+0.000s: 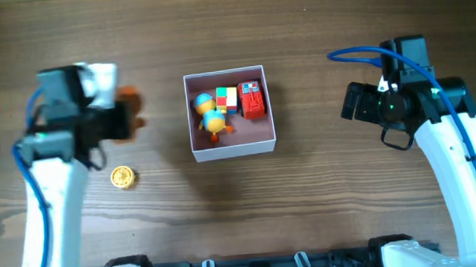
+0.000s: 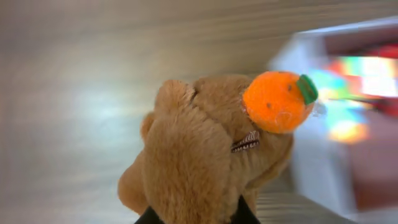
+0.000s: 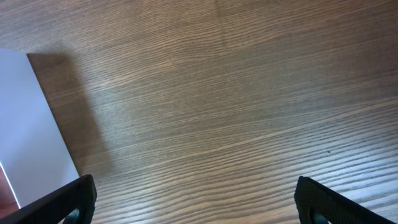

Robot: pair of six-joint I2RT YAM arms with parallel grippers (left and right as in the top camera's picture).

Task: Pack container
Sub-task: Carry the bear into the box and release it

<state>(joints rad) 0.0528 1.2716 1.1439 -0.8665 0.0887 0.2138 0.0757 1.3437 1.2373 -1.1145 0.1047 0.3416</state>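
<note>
I should next swing my left gripper over the bare bottom inside the container's near side, turning it, and lower the bear there beside the toys.
The container (image 1: 232, 145), a square white box with a dusty pink inside, sits at the table's middle. It holds a red toy (image 1: 252, 99), a coloured cube (image 1: 227, 98) and a yellow-and-blue duck toy (image 1: 211, 118). My left gripper (image 1: 124, 121) is shut on a brown plush bear (image 2: 199, 155) with an orange fruit on its head (image 2: 277, 101), held above the table left of the container. The container shows blurred in the left wrist view (image 2: 323, 162). My right gripper (image 3: 196, 202) is open and empty, right of the container, whose white wall (image 3: 28, 124) shows at its left.
A small round yellow toy (image 1: 123, 178) lies on the wooden table at the front left, below my left gripper. Black fixtures run along the table's front edge.
</note>
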